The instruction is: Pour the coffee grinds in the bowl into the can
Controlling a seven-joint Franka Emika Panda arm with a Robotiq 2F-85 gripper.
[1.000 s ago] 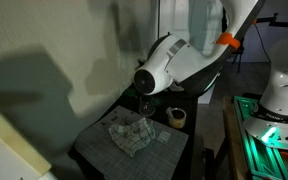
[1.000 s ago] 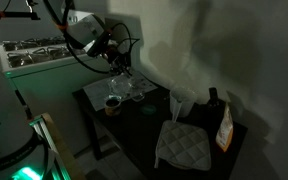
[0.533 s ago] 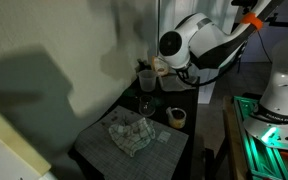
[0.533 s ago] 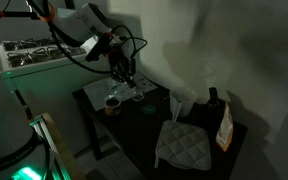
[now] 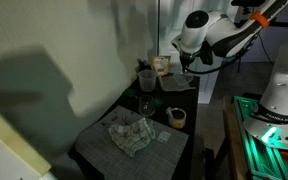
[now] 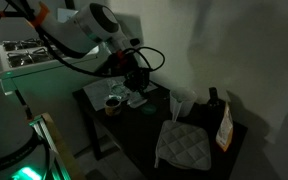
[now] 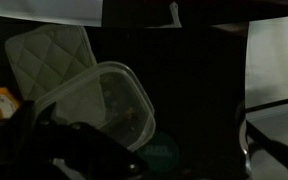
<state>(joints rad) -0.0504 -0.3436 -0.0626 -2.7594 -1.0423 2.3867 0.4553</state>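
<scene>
The robot's gripper will next go down and sideways toward the edge of the quilted oven mitt [image 6: 166, 132] [image 7: 86, 46] to let go, because the mitt is below it and off to one side.
A small pale round bowl [image 5: 177, 117] with dark contents sits near the table's edge; it also shows in an exterior view [image 6: 112, 103]. A tan bag [image 5: 162, 66] stands at the back of the table, beside a clear plastic cup [image 5: 144, 78]. My gripper [image 5: 185, 63] hangs above the table, holding a clear plastic container [image 5: 176, 84]; in an exterior view it is a dark mass [image 6: 134, 78]. Its fingers are in shadow in the wrist view and one exterior view. The wrist view shows a clear plastic container [image 7: 114, 100] and a teal lid [image 7: 162, 155].
A quilted oven mitt [image 5: 129, 135] lies at the table's far end, also in the wrist view [image 7: 49, 55] and an exterior view [image 6: 184, 145]. A wine glass [image 5: 145, 103] stands mid-table. A bag [image 6: 225, 125] and a bottle [image 6: 212, 97] stand by the wall.
The arm has swung away from over the table's middle toward the back, uncovering the cup, the bag and the oven mitt. The objects on the table have not moved.
</scene>
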